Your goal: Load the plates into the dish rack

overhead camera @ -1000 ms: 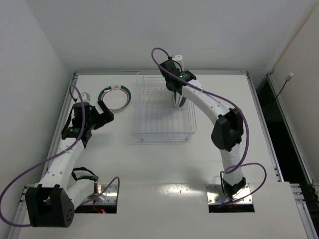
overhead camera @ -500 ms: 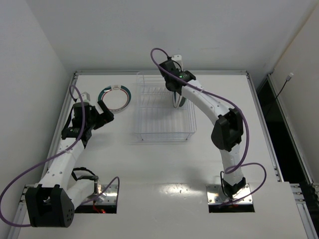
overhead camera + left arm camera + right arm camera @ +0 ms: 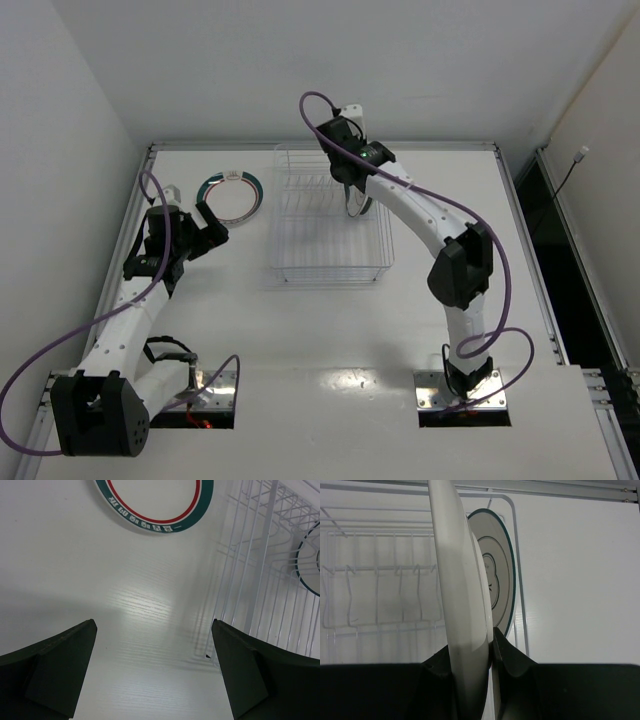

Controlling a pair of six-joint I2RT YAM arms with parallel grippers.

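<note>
My right gripper holds the pale plate [image 3: 460,605] upright above the wire slots [image 3: 430,595] beside the teal-ringed plate, so next it will lower the plate into them and let it go.
The wire dish rack [image 3: 330,215] stands at the table's back middle. My right gripper [image 3: 348,190] is over its right part, shut on a pale plate [image 3: 460,605] held upright and seen edge-on, between the fingers [image 3: 515,660]. Just behind it, a white plate with a teal rim ring [image 3: 504,590] stands on edge in the rack near the right wall. A white plate with green and red rim rings [image 3: 230,194] lies flat on the table left of the rack; it also shows in the left wrist view [image 3: 155,510]. My left gripper [image 3: 207,226] is open and empty just near of that plate.
The rack's left wall [image 3: 250,580] is close to the right of my left gripper [image 3: 152,670]. A raised metal frame [image 3: 320,146] borders the table's back and sides. White walls stand close behind and to the left.
My right gripper has shifted slightly to the left with the plate held over the rack. The left arm has not moved.
</note>
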